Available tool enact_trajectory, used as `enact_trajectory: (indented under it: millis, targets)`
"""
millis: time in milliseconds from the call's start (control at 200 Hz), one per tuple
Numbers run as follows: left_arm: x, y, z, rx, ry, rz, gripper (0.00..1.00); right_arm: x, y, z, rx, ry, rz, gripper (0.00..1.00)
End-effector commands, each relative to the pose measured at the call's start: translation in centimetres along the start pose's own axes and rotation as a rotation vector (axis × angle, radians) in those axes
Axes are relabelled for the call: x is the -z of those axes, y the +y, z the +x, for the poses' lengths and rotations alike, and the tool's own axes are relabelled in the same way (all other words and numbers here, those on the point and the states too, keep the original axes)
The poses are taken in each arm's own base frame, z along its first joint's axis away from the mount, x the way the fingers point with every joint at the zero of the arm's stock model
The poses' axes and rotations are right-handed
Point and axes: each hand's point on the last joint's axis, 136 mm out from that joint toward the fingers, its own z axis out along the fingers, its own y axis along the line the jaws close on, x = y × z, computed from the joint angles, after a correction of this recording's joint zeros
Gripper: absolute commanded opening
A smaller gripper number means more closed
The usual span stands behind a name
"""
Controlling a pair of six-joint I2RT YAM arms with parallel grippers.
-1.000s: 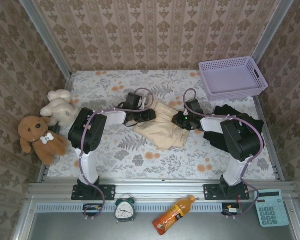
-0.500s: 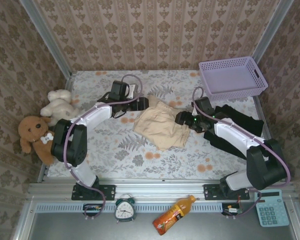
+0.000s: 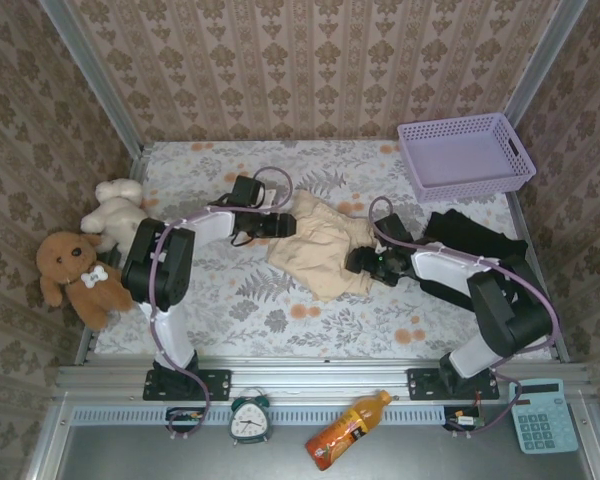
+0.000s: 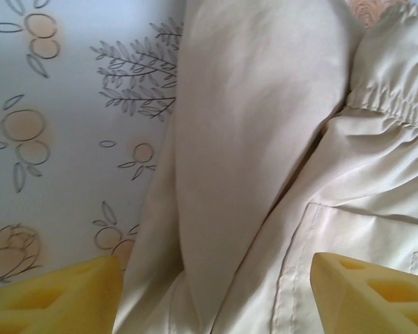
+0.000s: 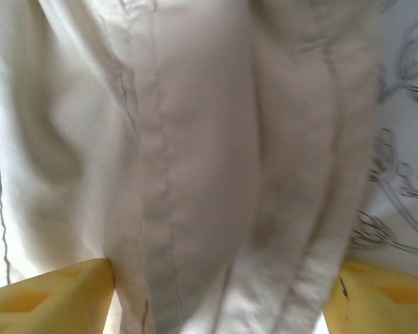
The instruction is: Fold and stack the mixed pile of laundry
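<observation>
The right gripper closes on the seamed fold at the beige-cream garment's edge next.
The beige-cream garment (image 3: 322,250) lies crumpled in the middle of the floral table, its elastic waistband (image 4: 397,104) and a pocket seam (image 4: 292,257) showing in the left wrist view. My left gripper (image 3: 278,224) is at its far left edge and open, with yellow fingertips (image 4: 56,296) wide apart over the cloth. At the garment's right edge my right gripper (image 3: 364,262) also stands open, its fingertips (image 5: 49,296) straddling folds of beige cloth (image 5: 195,153). The black T-shirt (image 3: 472,240) lies bunched at the right, partly under the right arm.
A lavender mesh basket (image 3: 450,123) stands at the back right corner. White plush (image 3: 118,212) and brown plush (image 3: 75,270) toys sit at the left edge. On the near ledge are a clock (image 3: 249,420), an orange bottle (image 3: 346,430) and a calculator (image 3: 543,415).
Both grippers, narrow a second ago, have opened. The left arm swung out toward the back and came back to the garment's left edge. The right gripper shifted slightly nearer.
</observation>
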Motion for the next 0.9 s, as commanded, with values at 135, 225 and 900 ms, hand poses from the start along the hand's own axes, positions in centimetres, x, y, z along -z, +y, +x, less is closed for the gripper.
enact_trajectory:
  millis: [135, 225, 900]
  targets:
    - [-2.6, -1.2, 2.0, 0.032, 0.056, 0.100, 0.48, -1.0, 1.3, -2.2, -0.020, -0.062, -0.028, 0.55]
    - [-2.9, -1.8, 2.2, 0.037, 0.064, 0.123, 0.42, -0.6, 1.8, -3.0, 0.005, -0.083, -0.029, 0.37]
    - [-0.8, -17.9, -2.8, -0.111, -0.055, 0.301, 0.00, 10.1, -1.7, -8.0, 0.146, -0.160, 0.105, 0.00]
